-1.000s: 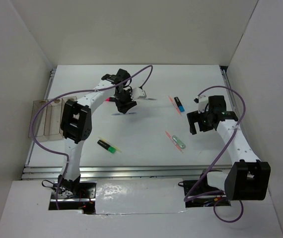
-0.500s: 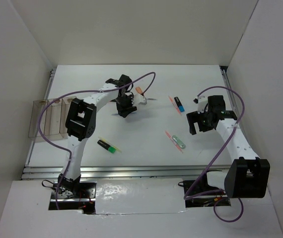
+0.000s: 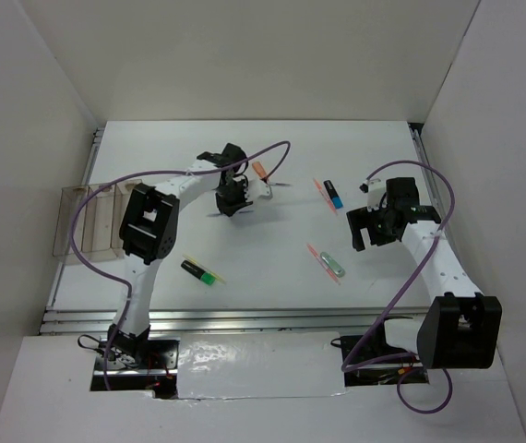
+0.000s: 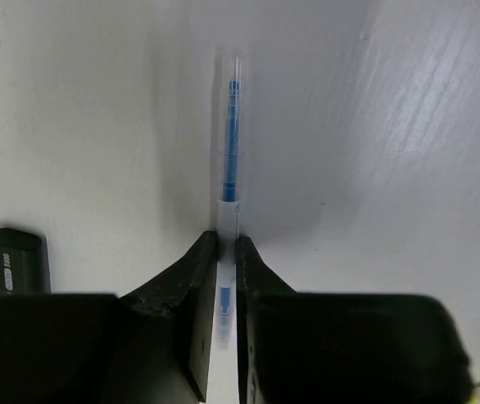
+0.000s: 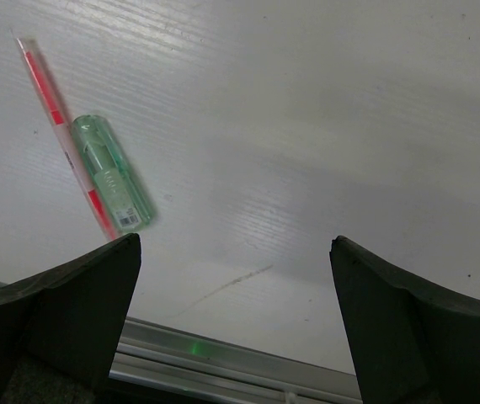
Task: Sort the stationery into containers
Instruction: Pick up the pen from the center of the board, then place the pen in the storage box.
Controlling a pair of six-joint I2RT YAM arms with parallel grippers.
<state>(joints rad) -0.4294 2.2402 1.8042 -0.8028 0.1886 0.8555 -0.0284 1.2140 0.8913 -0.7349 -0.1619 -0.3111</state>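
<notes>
The robot will next raise its left gripper, move it across the container's rim by the container's side to the gripper's left in the top view, and let go of the pen.
My left gripper [image 3: 229, 198] [image 4: 227, 240] is shut on a thin silver-blue pen [image 4: 230, 160], which sticks out ahead of the fingertips, low over the table. A black stub end [image 4: 17, 261] lies to its left. An orange stub [image 3: 259, 170] lies just right of it. A black-green highlighter [image 3: 201, 271] lies at the near left. My right gripper [image 3: 366, 231] [image 5: 236, 244] is open and empty. A mint green highlighter [image 5: 112, 172] [image 3: 335, 268] and a thin red pen [image 5: 63, 139] lie side by side to its left. The clear brownish containers [image 3: 86, 221] stand at the table's left edge.
A blue-black highlighter [image 3: 333, 194] and a thin red pen [image 3: 321, 191] lie at the middle right. A metal rail [image 5: 223, 353] runs along the table's near edge. White walls close in the table on three sides. Purple cables loop over both arms.
The left arm's wrist has shifted a little, uncovering the orange stub, and its gripper has come down and closed on the pen. The right arm has barely moved.
</notes>
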